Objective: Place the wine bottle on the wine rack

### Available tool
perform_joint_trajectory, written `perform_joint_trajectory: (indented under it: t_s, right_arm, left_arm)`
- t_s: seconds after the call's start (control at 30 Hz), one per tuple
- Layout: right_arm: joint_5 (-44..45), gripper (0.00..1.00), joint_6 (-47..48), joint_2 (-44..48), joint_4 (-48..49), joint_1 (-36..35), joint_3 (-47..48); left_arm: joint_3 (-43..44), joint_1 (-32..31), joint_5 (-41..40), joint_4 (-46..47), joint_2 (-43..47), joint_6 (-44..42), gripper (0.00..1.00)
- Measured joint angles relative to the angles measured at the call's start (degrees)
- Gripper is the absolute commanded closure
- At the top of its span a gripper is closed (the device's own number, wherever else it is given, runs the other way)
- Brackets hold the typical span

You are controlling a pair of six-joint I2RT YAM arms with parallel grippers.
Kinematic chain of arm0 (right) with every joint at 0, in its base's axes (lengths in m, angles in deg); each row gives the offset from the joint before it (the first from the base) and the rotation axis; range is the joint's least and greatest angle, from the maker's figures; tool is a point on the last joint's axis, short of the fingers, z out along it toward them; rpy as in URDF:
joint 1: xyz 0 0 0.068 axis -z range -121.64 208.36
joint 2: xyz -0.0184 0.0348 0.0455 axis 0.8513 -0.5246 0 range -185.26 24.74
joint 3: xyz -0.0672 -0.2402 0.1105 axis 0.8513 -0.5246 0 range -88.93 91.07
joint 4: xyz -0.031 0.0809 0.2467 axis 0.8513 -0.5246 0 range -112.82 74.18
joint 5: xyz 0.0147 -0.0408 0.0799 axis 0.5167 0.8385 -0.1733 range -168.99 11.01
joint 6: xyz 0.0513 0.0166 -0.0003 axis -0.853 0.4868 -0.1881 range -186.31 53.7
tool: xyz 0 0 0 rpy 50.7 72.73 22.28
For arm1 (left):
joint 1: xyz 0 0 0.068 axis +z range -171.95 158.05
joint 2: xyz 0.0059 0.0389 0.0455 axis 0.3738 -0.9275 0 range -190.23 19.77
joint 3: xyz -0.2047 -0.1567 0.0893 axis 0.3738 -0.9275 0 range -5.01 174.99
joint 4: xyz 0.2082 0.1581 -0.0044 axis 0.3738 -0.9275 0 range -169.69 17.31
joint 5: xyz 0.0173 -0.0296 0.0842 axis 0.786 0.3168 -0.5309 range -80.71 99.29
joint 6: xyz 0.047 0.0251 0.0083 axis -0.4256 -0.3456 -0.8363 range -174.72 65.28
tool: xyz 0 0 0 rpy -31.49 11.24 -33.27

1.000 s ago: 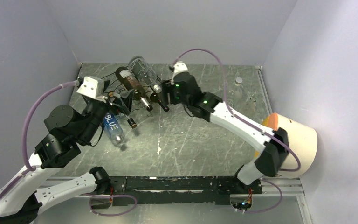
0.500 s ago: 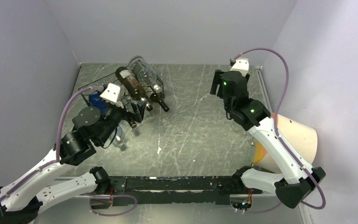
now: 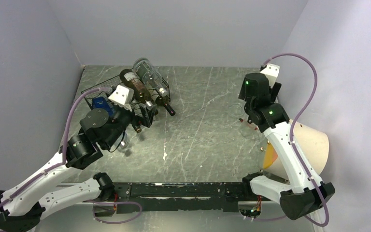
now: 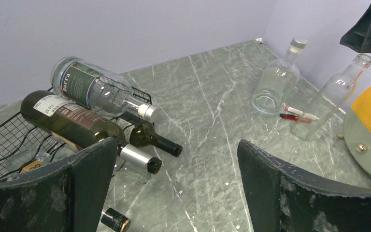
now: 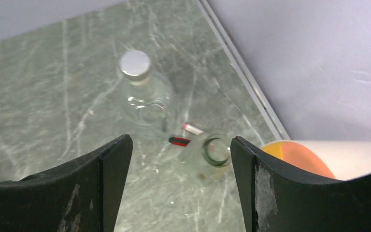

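Note:
The uncapped bottle's opening [image 5: 217,150] is below my right gripper, toward the right in its wrist view. My right gripper will move that way next and lower its fingers around it.
The black wire wine rack [image 3: 101,92] stands at the back left and also shows in the left wrist view [image 4: 9,140]. A clear labelled bottle [image 4: 96,89] and a dark brown-labelled bottle [image 4: 72,123] lie on it, with a dark green bottle [image 4: 149,140] below them. My left gripper [image 4: 176,145] is open and empty just in front of the rack. My right gripper [image 5: 179,145] is open and empty, above an uncapped clear bottle [image 5: 216,153] that stands by its right finger. A capped clear flask [image 5: 140,92] stands behind it. In the top view the right wrist [image 3: 257,92] hides these.
A black-capped bottle neck [image 4: 115,220] pokes out low beside the left finger. A clear bottle [image 3: 124,143] lies partly under the left arm. A red pen [image 5: 178,141] lies between the clear bottles. A yellow and orange drum [image 3: 309,145] sits at the right wall.
My right arm has swung from the rack to the back right corner, over the two clear bottles. My left arm has come down at the rack's front, gripper open.

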Motion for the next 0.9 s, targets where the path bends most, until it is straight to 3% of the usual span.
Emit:
perform_joint_trajectory:
  t_s: [0.17,0.33,0.6,0.8,0.9]
  right_arm:
    - [0.6,0.22,-1.6,0.0,-1.3,4.7,-2.7]
    - [-0.6,0.29,-4.0,0.1,-1.2,9.2,-5.3]
    - [-5.9,0.53,-7.5,-0.4,0.0,11.5,-10.0]
    - [-7.6,0.88,-7.4,-0.3,0.2,11.6,-10.6]
    - [-9.6,0.99,-6.4,0.1,0.1,11.6,-10.6]
  left_arm:
    - [0.0,0.0,0.4,0.0,-0.9,0.0,0.02]
    - [0.0,0.0,0.5,0.0,-1.0,0.2,0.02]
    - [0.0,0.0,0.9,0.0,-1.2,0.2,0.02]
    - [0.0,0.0,1.4,0.0,-2.3,0.2,0.02]
    - [0.0,0.0,1.6,0.1,-3.2,0.2,0.02]
